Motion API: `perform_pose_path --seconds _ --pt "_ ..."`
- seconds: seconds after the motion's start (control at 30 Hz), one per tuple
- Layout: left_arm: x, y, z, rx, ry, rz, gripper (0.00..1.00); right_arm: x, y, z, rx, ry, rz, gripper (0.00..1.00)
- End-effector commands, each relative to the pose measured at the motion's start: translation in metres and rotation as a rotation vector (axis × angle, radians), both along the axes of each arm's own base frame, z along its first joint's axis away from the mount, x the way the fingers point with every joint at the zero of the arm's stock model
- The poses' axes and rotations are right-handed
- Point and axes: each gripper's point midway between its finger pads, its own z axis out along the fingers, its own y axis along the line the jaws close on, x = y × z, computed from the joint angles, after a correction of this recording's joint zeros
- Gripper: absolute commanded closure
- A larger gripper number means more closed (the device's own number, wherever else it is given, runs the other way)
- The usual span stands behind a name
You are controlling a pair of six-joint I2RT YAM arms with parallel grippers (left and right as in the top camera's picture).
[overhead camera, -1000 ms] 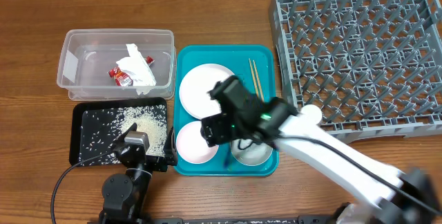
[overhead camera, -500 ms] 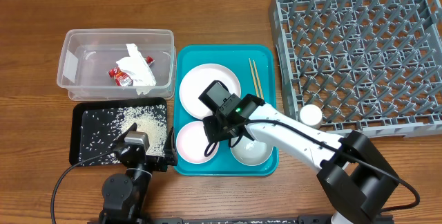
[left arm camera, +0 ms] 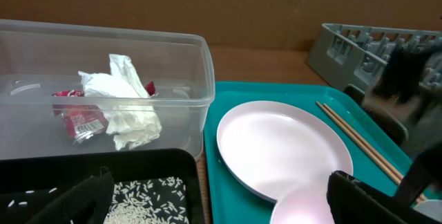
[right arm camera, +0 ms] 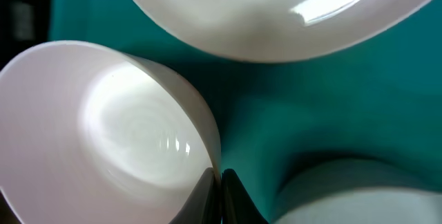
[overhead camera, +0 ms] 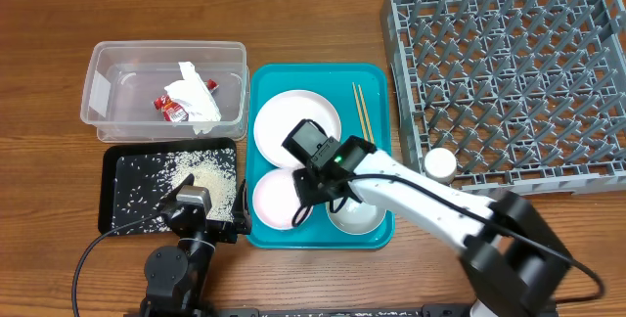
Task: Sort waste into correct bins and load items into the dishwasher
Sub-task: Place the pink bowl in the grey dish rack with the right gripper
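Observation:
The robot's right gripper will next lift the pink bowl, swing over to the dishwasher rack and lower it onto the rack's wires past the small cup, since those wires are empty.
My right gripper is shut on the right-hand rim of the pink bowl, one finger inside and one outside. The bowl sits in the teal tray, tilted in the right wrist view. Beside it are the pale grey bowl, the white plate and the chopsticks. The small cup stands inside the grey dishwasher rack. My left gripper hangs open over the black tray of rice.
The clear tub at the back left holds the crumpled napkin and the red sauce packet. Bare wood table lies in front of the rack.
My right gripper has dropped onto the pink bowl and shut on its rim; the bowl has shifted slightly. The left arm has not moved.

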Motion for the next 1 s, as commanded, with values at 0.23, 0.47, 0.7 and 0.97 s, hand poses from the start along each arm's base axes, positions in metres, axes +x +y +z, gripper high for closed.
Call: perform_pose_path --seconds 0.23,0.47,0.7,0.97 --pt "-0.001 -0.003 0.001 0.015 -0.013 -0.019 0.00 0.081 -0.170 0.224 -0.318 -0.880 -0.519 0.96" --pt "-0.001 -0.003 0.001 0.015 -0.013 -0.019 0.00 0.082 -0.289 0.277 -0.682 -1.074 -0.893 0.96" --pt "-0.001 -0.003 0.001 0.015 -0.013 -0.019 0.00 0.106 -0.359 0.241 -0.832 -0.935 -1.054 0.96" --pt "-0.001 -0.003 0.001 0.015 -0.013 -0.019 0.00 0.126 -0.419 0.176 -1.053 -0.733 -1.082 0.96"
